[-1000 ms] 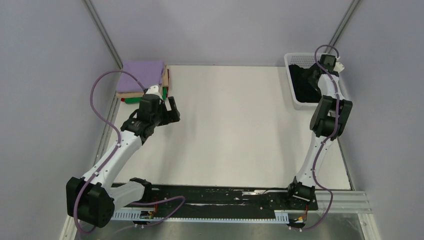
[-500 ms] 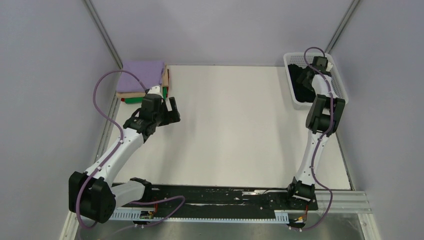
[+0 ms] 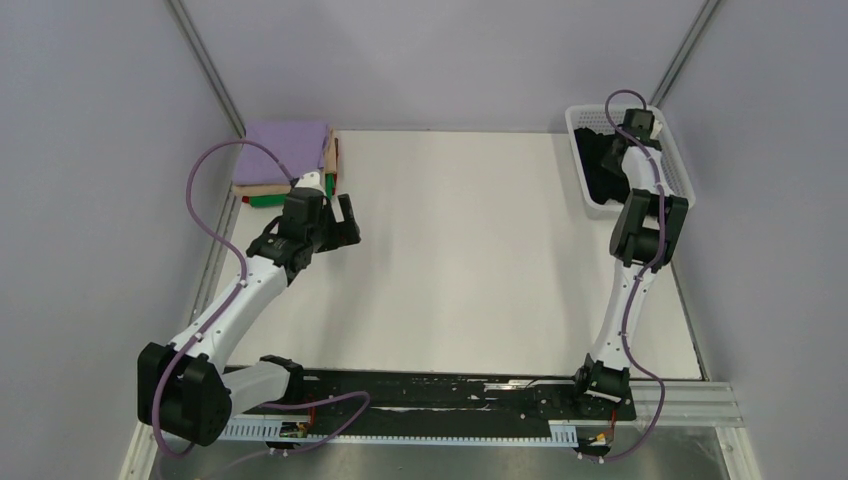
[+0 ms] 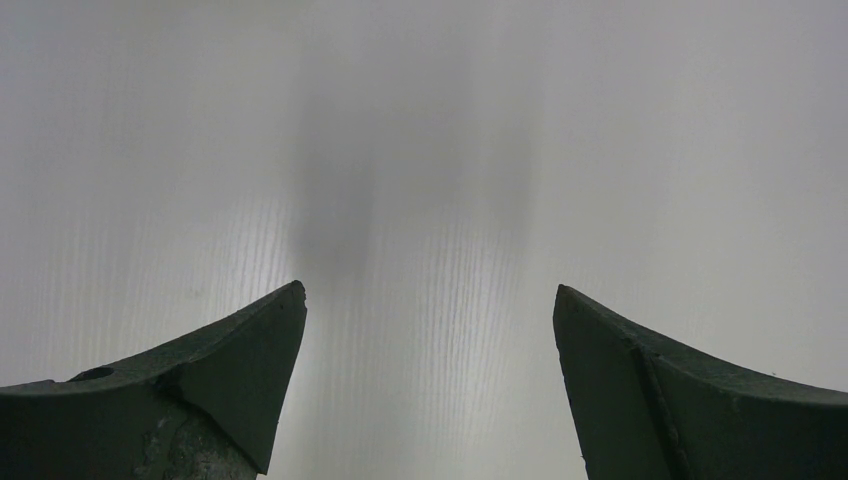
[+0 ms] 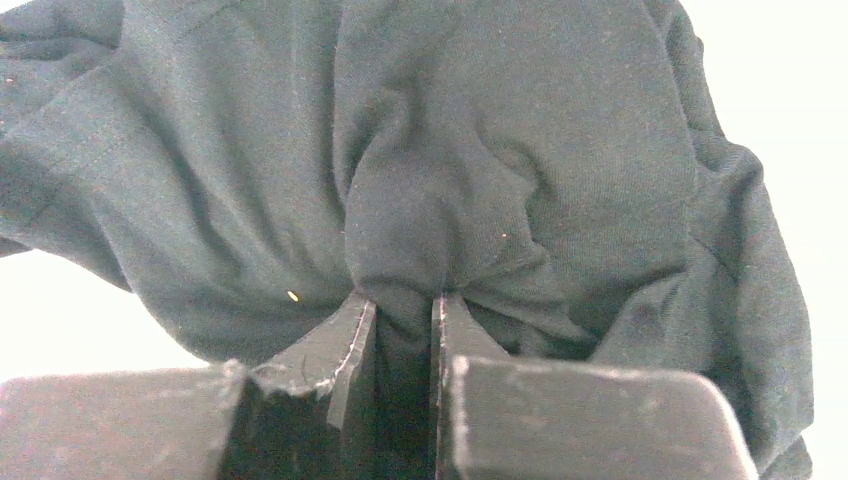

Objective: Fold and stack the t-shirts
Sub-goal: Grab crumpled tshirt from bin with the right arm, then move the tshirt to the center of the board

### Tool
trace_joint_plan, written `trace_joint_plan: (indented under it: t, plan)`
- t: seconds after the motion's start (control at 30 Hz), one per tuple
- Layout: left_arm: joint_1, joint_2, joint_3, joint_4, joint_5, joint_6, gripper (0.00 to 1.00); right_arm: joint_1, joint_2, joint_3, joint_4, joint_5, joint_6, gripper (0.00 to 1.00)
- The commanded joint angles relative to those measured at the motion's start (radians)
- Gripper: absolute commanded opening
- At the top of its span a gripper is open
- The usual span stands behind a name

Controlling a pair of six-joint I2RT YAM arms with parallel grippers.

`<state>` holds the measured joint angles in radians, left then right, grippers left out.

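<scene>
I will lift the black cloth from the basket with my right gripper, then carry it over the middle of the white tabletop to spread it.
A crumpled black t-shirt lies in the white mesh basket at the back right. My right gripper reaches down into the basket and is shut on a pinched fold of the black cloth. At the back left corner sits a stack of folded t-shirts, lavender on top with tan, red and green below. My left gripper hovers over the white table just in front of that stack, open and holding nothing; in the left wrist view its fingers frame only bare table.
The white tabletop spreads between the two arms. Grey walls and slanted metal posts close in the back corners. A black rail with the arm bases runs along the near edge.
My right gripper dropped deeper into the basket and closed on the black t-shirt. The left arm stayed almost still.
</scene>
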<state>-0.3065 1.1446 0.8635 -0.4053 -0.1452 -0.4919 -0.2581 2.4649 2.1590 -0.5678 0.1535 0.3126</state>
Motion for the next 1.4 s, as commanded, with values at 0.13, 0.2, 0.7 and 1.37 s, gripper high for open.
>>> trace_joint_plan:
  t: [0.13,0.2,0.7,1.37]
  plan:
    - [-0.003,-0.071,0.025,0.023,-0.001,-0.013,1.0,0.019,-0.282,-0.017,0.176,-0.009,-0.033,0.0]
    - [-0.003,-0.091,0.021,0.022,0.004,-0.015,1.0,0.02,-0.377,-0.069,0.241,-0.059,-0.032,0.0]
    - [-0.003,-0.294,-0.016,-0.026,0.015,-0.059,1.0,0.173,-0.95,-0.335,0.346,-0.634,-0.04,0.0]
    - [-0.002,-0.321,-0.094,-0.168,0.076,-0.143,1.0,0.508,-1.03,-1.051,0.176,-0.166,-0.062,1.0]
